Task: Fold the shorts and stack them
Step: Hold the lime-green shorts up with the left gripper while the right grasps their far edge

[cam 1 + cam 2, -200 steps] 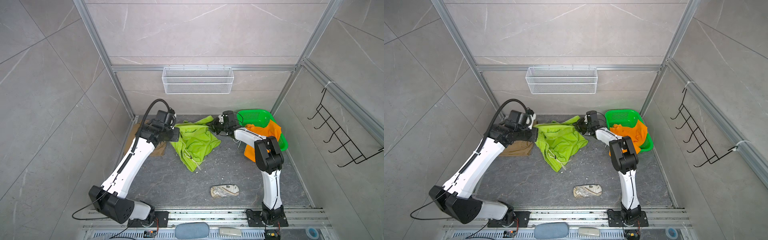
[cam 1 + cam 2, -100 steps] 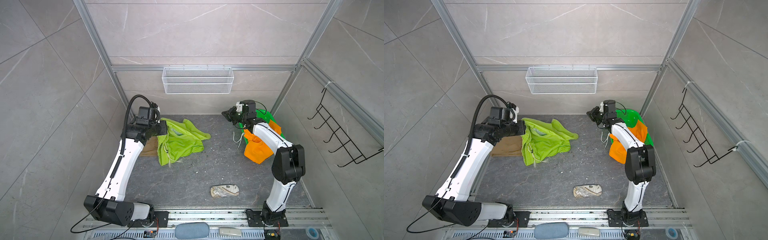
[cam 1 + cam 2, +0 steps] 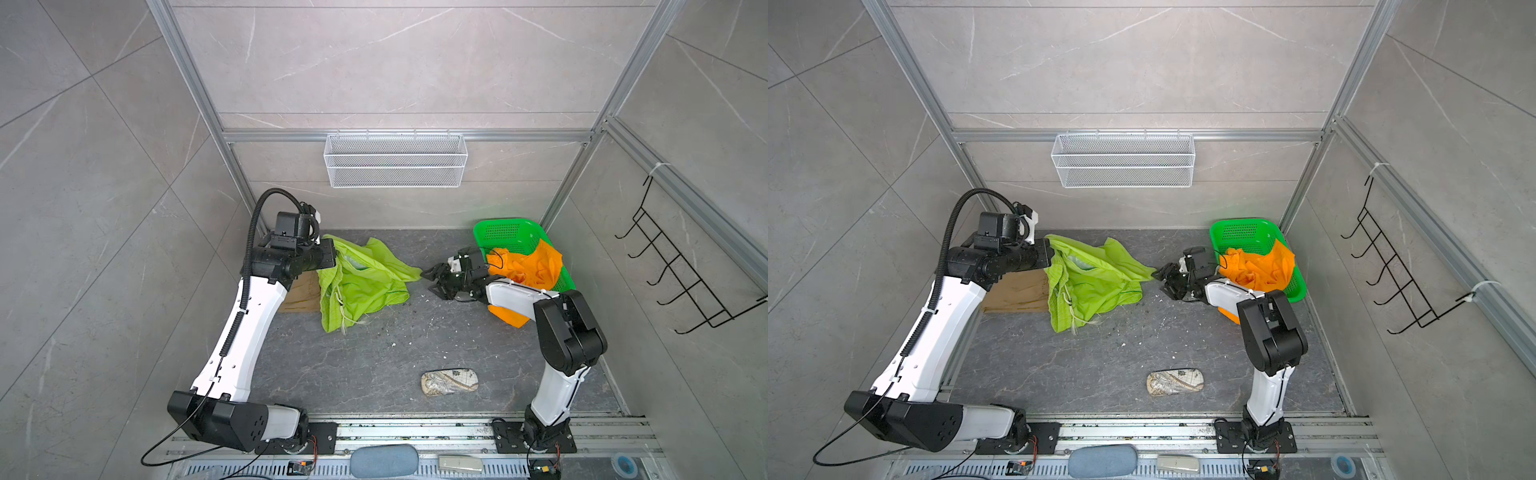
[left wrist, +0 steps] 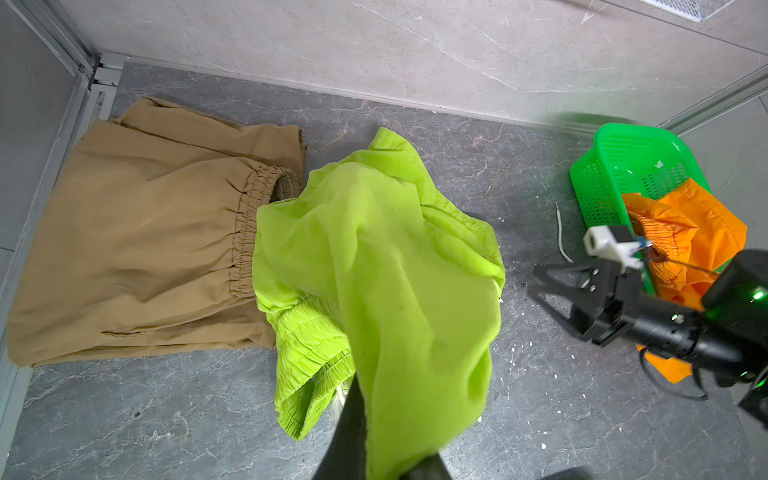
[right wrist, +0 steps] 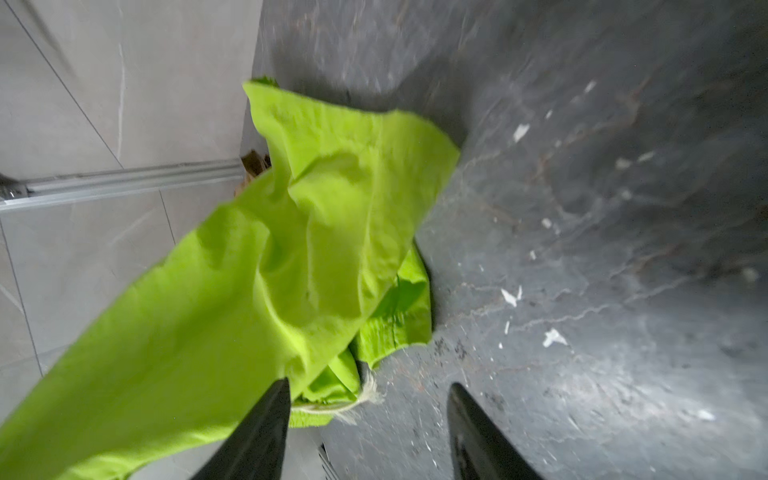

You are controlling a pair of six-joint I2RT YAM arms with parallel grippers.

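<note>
My open right gripper slides outward onto the corner of the far leg hem (image 3: 411, 274) (image 5: 400, 134) next, just ahead and outward of the fingertips, since that hem is still loose.
The lime green shorts (image 3: 365, 282) (image 3: 1092, 282) lie crumpled on the dark floor, their left edge over the tan shorts (image 3: 299, 291) (image 4: 145, 232). My left gripper (image 3: 328, 254) (image 4: 386, 436) is shut on their raised upper left part, and the cloth drapes over its fingers. My right gripper (image 3: 427, 281) (image 5: 370, 386) hangs open just right of the lime shorts' pointed corner, with nothing between its fingers. The cloth touches neither finger. The orange shorts (image 3: 528, 266) (image 3: 1258, 270) spill out of the green basket (image 3: 507, 232).
A patterned beige pouch (image 3: 449, 382) lies near the front of the floor. A white wire basket (image 3: 395, 166) hangs on the back wall and a black hook rack (image 3: 685, 270) on the right wall. White crumbs are scattered over the floor.
The lime shorts have shifted left, partly onto the tan ones. My right gripper let go of them, swung back by the basket, then came low to their right corner and opened.
</note>
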